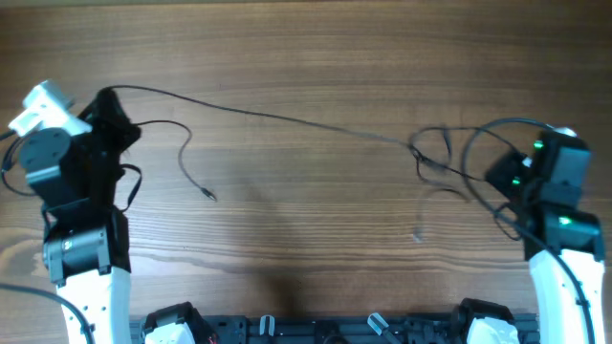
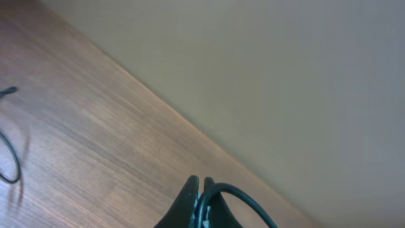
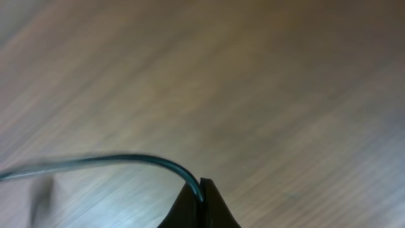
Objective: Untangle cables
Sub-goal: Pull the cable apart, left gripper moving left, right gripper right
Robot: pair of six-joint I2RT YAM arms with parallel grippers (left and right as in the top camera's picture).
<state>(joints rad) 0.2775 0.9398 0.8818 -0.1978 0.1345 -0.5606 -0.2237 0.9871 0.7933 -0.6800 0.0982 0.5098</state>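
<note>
My right gripper pulls the black cable to the right in the overhead view next, away from the bunched tangle, and releases it, since tabletop lies there.
A thin black cable (image 1: 287,119) stretches across the wooden table from my left gripper (image 1: 107,96) to a small tangle of cables (image 1: 438,158) by my right gripper (image 1: 497,178). A second strand curls from the left arm and ends in a loose plug (image 1: 207,195). In the left wrist view my left gripper (image 2: 201,185) is shut on a black cable (image 2: 243,197) that arcs off to the right. In the right wrist view my right gripper (image 3: 201,187) is shut on a black cable (image 3: 114,159) that runs off to the left, above the table.
The table's far edge (image 2: 209,136) runs diagonally through the left wrist view, with a beige wall beyond it. Another cable loop (image 2: 11,155) lies at that view's left edge. A small cable end (image 1: 418,237) lies near the right arm. Both arm bases stand at the front edge.
</note>
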